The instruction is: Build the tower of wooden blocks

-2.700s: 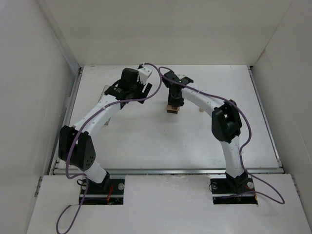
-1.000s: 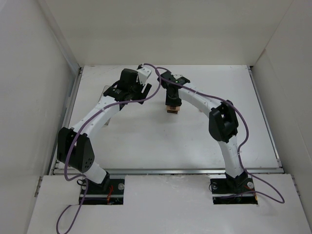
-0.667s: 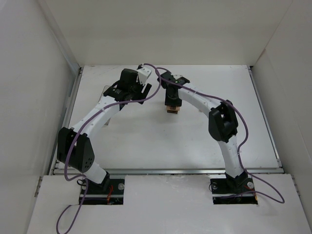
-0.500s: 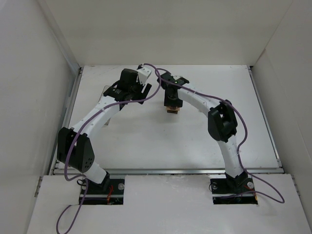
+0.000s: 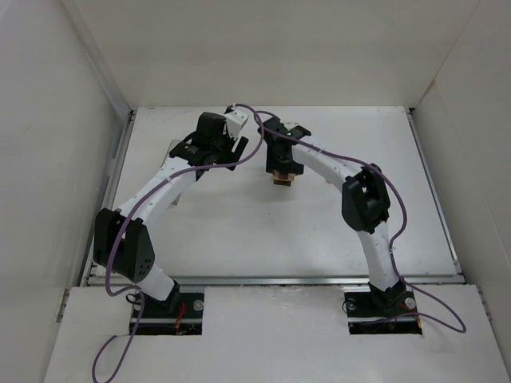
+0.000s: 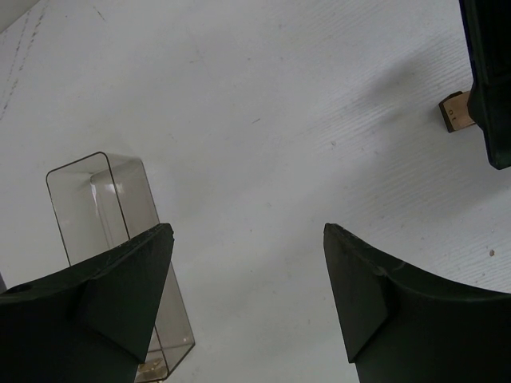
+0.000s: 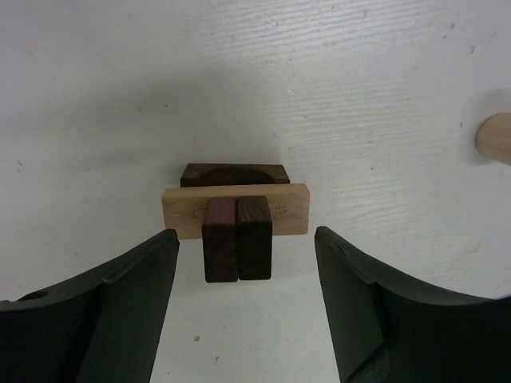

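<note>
The pale beige cylinder (image 7: 495, 137) is still unstacked. My right gripper should next rise clear of the tower, move across to that piece and go down to close around it.
The tower (image 7: 235, 210) stands mid-table: a flat tan slab on a dark brown arched piece (image 7: 233, 174), with two dark brown blocks (image 7: 237, 239) side by side on the slab. It also shows in the top view (image 5: 281, 179). My right gripper (image 7: 246, 233) is open and empty, its fingers either side of the two blocks with a gap to each. A pale beige cylinder (image 7: 495, 137) lies on the table to the right. My left gripper (image 6: 247, 227) is open and empty above bare table, left of the tower.
A clear plastic box (image 6: 104, 215) lies below my left gripper's left finger. The tan slab's end (image 6: 453, 112) and the right gripper's black body (image 6: 489, 80) show at the left wrist view's right edge. White walls enclose the table.
My right gripper has opened over the tower. The tower and my left arm have not moved.
</note>
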You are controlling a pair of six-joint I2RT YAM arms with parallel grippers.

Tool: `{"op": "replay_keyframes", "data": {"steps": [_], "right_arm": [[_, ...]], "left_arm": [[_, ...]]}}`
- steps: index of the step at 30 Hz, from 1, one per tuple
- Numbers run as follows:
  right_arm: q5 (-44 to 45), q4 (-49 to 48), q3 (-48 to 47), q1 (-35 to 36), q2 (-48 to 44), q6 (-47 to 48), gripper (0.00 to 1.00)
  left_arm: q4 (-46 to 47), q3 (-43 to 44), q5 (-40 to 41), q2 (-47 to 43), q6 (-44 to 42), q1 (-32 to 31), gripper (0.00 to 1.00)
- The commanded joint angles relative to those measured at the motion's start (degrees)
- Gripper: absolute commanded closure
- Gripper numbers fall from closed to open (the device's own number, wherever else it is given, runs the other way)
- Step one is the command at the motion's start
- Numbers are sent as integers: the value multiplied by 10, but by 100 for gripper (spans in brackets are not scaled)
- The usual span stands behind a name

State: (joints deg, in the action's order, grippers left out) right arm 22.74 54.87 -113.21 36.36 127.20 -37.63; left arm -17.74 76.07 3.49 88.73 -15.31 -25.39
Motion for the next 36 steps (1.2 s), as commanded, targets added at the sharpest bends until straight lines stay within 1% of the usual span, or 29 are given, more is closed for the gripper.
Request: {"op": "replay_keyframes", "data": {"steps": [1, 2, 6, 8, 9, 10, 12, 15, 20, 27, 34, 36], "right_arm": [[27, -2, -25, 4, -78, 14, 25], [35, -2, -25, -2, -87, 20, 24], [49, -2, -25, -39, -134, 20, 24], [49, -2, 1, -78, -159, 20, 24], [38, -2, 10, -93, -165, 20, 24], [30, -7, 29, -122, -165, 20, 24], [-7, -7, 46, -151, -165, 20, 24], [-36, -20, 80, -189, -148, 20, 24], [-36, -33, 116, -206, -122, 26, 24], [-41, -56, 148, -212, -87, 26, 30], [-46, -71, 153, -212, -70, 42, 44], [-46, -71, 153, -212, -64, 42, 46]], "left_arm": [[16, -5, 2, -26, 4, 3, 27], [16, -5, 2, -26, 4, 3, 27], [16, -5, 2, -31, 4, 3, 27], [16, -10, 2, -31, 4, 3, 27], [16, -10, 2, -31, 4, 3, 27], [16, -10, 2, -31, 4, 3, 27], [16, -10, 2, -31, 4, 3, 27], [16, -10, 7, -31, 4, 3, 27], [16, -10, 7, -31, -2, 3, 27], [16, -10, 7, -31, -2, 3, 27], [16, -10, 7, -31, -2, 3, 27], [16, -10, 7, -31, -2, 3, 27]]}}
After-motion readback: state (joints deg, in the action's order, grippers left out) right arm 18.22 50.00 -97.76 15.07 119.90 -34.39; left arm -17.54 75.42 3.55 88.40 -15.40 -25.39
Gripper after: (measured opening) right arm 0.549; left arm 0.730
